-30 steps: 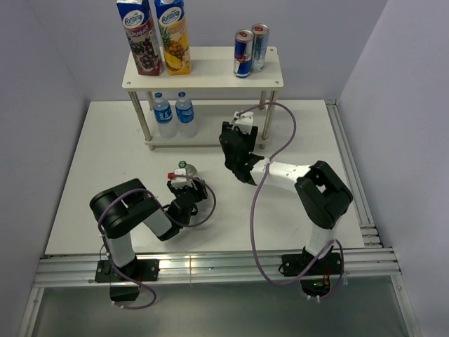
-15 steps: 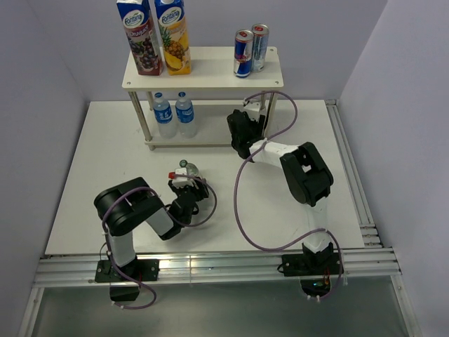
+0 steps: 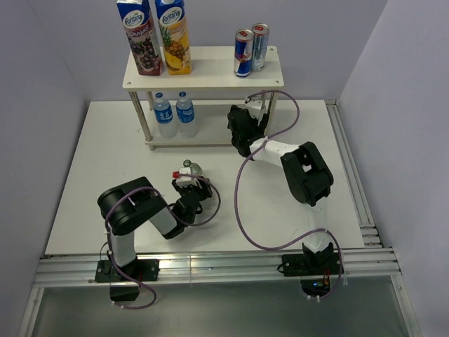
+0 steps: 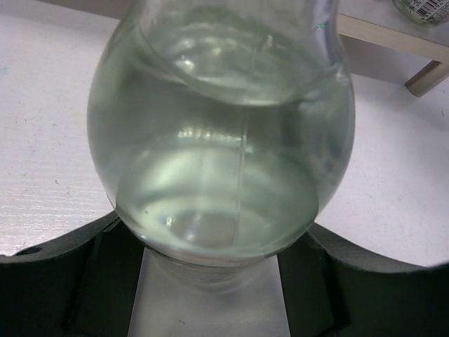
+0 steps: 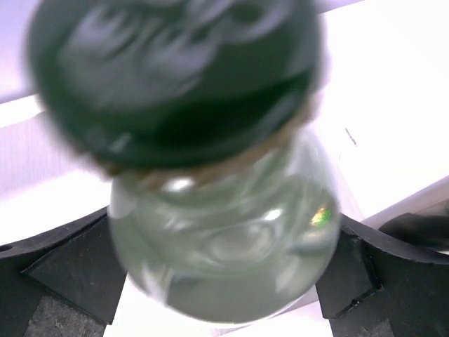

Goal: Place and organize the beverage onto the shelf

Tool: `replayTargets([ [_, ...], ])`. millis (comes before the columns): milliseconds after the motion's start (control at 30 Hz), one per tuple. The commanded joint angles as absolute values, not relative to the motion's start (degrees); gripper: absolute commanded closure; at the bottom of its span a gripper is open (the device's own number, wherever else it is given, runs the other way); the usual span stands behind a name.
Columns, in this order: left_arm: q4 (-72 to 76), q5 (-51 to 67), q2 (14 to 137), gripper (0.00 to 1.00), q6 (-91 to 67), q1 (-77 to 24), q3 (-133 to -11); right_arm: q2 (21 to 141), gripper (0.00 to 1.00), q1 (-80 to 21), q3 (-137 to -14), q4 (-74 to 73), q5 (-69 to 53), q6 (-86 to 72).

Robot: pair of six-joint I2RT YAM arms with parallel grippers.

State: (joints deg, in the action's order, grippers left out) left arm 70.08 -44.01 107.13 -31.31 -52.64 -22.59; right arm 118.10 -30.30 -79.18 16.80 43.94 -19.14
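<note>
The lower board's bare part (image 3: 219,128) (image 4: 370,8) is outward and to the right in the top view. My left gripper will move outward next and release its bottle there.
The shelf (image 3: 203,77) stands at the back of the table. My left gripper (image 3: 188,188) (image 4: 217,270) is shut on a clear glass bottle (image 3: 187,168) (image 4: 221,140) of pale greenish drink, held over the table in front of the shelf. My right gripper (image 3: 242,131) (image 5: 224,288) reaches in at the right end of the shelf's lower board (image 3: 210,142). A second glass bottle (image 5: 224,239) with a dark cap (image 5: 175,77) sits between its fingers. That bottle is blurred while the fingers (image 5: 66,270) look sharp and stand wide. The top view hides this bottle.
Two juice cartons (image 3: 154,35) and two energy-drink cans (image 3: 250,50) stand on the top board. Two small water bottles (image 3: 174,114) occupy the lower board's left. Purple cables (image 3: 242,203) loop over the table. Walls close in left, back and right, and a rail (image 3: 354,182) lines the right edge.
My right arm moved slightly further in at the shelf's lower right and its jaws have spread. The left gripper with its bottle shifted slightly to the right.
</note>
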Motion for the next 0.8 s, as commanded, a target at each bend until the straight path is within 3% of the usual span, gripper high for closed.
replayTargets([
  [0, 62.8, -42.6, 108.5, 1.0, -33.2, -53.6, -22.1, 114.9, 0.0, -29.4, -80.2, 20.2, 46.3, -21.1],
  [433, 59.2, -44.9, 106.4, 1.0, -33.2, -55.3, -23.4, 102.0, 0.0, -33.0, -67.8, 17.8, 46.1, -24.1],
  [633, 56.3, -45.8, 103.9, 1.0, -32.1, -55.3, -25.0, 87.4, 0.0, -38.4, -56.7, 12.3, 50.5, -29.2],
  [767, 51.7, -47.1, 101.6, 1.0, -31.0, -55.4, -27.4, 75.4, 0.0, -43.9, -47.4, 0.8, 55.0, -37.8],
])
